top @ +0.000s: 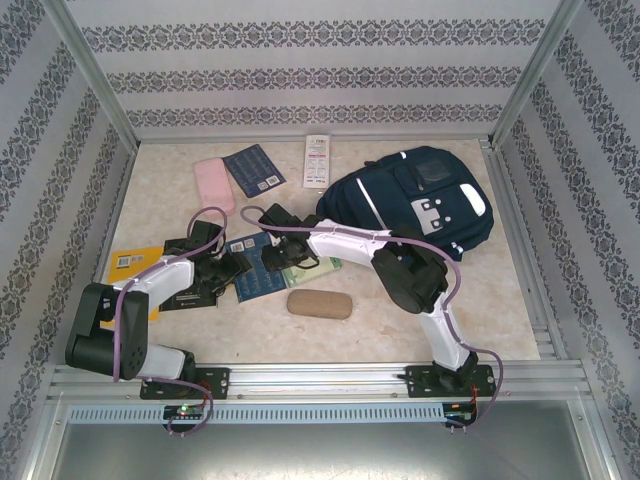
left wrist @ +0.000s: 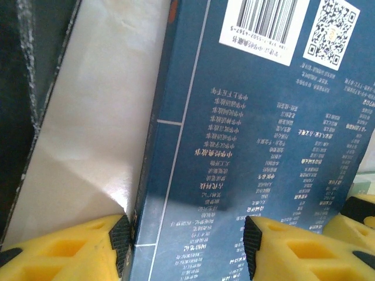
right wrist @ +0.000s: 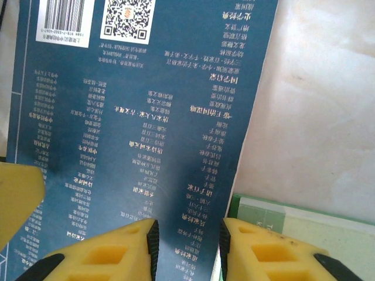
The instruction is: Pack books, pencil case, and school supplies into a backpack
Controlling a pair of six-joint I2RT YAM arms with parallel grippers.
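Note:
The dark blue book is lying flat, so my left gripper needs to move in toward the book's cover next. It should tip the spine edge point(top: 235, 284) point(left wrist: 140, 228) up between my fingers and close there.
A dark blue book point(top: 256, 272) with white print lies flat mid-table, and both grippers are down on it. In the left wrist view my left gripper point(left wrist: 187, 246) is open: one pad sits at the book's point(left wrist: 246, 146) spine edge, the other over its cover. My right gripper point(right wrist: 187, 246) is open over the book's point(right wrist: 135, 134) opposite edge, beside a pale green notebook point(right wrist: 328, 234). The navy backpack point(top: 420, 205) lies at the back right. A tan oblong pencil case point(top: 320, 303) rests in front. A narrow white pack point(top: 317, 160) lies at the back.
A yellow book point(top: 135, 262) and a black one point(top: 190, 292) lie under my left arm. A second dark blue booklet point(top: 254, 170) and a pink flat item point(top: 213, 183) sit at the back left. Metal frame posts and patterned walls enclose the table.

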